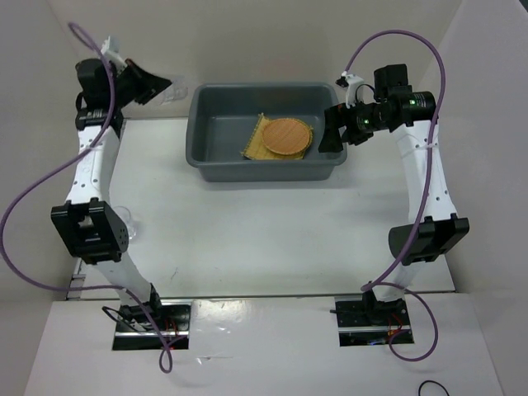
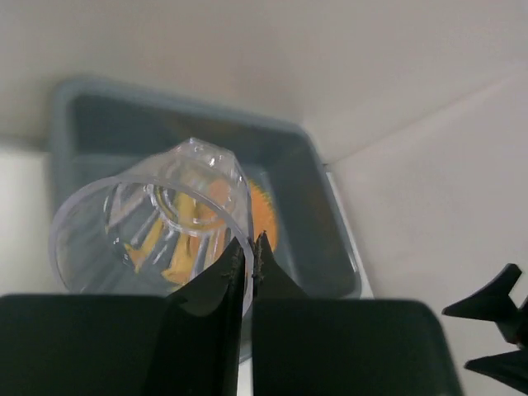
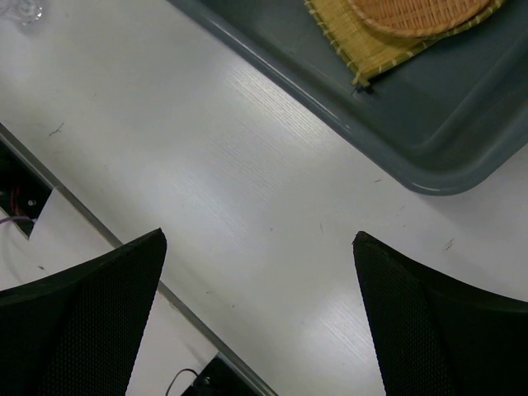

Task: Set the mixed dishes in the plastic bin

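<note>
The cup goes right in the top view and down to the bin's empty end [image 1: 223,139] below next, and my left gripper releases it there.
In the top view my left gripper [image 1: 162,86] hangs just outside the far left corner of the plastic bin [image 1: 216,169], shut on a clear plastic cup [image 1: 175,93]. The left wrist view shows the cup [image 2: 153,227] tipped on its side, its rim pinched in my left gripper [image 2: 250,244]. In the bin lie a square yellow bamboo tray [image 1: 255,145] and, on it, a round orange-brown plate [image 1: 288,136]. My right gripper [image 1: 334,132] stands open beside the bin's right end. In its wrist view the right gripper [image 3: 260,239] holds nothing over bare table.
A second clear cup [image 1: 129,221] stands on the table by the left arm's elbow, also seen as a cup [image 3: 25,10] in the right wrist view. White walls close in the far side and both sides. The bin's corner [image 3: 429,157] lies just ahead of the right fingers.
</note>
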### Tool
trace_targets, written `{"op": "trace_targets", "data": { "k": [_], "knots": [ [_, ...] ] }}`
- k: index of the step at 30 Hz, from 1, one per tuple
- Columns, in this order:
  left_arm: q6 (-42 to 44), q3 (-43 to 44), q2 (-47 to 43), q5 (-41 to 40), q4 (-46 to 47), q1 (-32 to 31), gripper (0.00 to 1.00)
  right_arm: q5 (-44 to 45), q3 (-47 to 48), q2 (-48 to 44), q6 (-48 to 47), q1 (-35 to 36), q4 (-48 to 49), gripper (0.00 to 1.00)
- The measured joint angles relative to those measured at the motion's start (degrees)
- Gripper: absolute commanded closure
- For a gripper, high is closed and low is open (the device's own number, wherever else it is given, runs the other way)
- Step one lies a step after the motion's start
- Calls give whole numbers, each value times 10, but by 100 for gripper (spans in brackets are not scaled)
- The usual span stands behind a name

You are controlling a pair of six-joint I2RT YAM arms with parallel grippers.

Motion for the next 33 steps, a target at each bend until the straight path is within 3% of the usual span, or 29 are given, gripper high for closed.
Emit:
{"op": "trace_targets", "data": {
  "k": [3,5,7,11,20,26,33],
  "knots": [
    [40,188,87,-12,-77,-60,100,0,0,0,-2,0,0,2],
    [77,394,190,-58,-167,-111,100,0,0,0,-3,0,0,2],
    [101,520,268,-109,-226,-155,100,2,2,0,-4,0,-1,2],
    [134,683,389,-209,-363,-226,100,7,10,0,-7,0,-1,2],
    [172,732,521,-366,-489,-267,100,30,10,0,-12,0,0,2],
    [184,742,562,-401,-495,-265,100,42,0,-1,-14,0,0,2],
    [186,746,592,-403,-495,-264,89,57,-15,-6,-14,0,-1,2]
  ]
}}
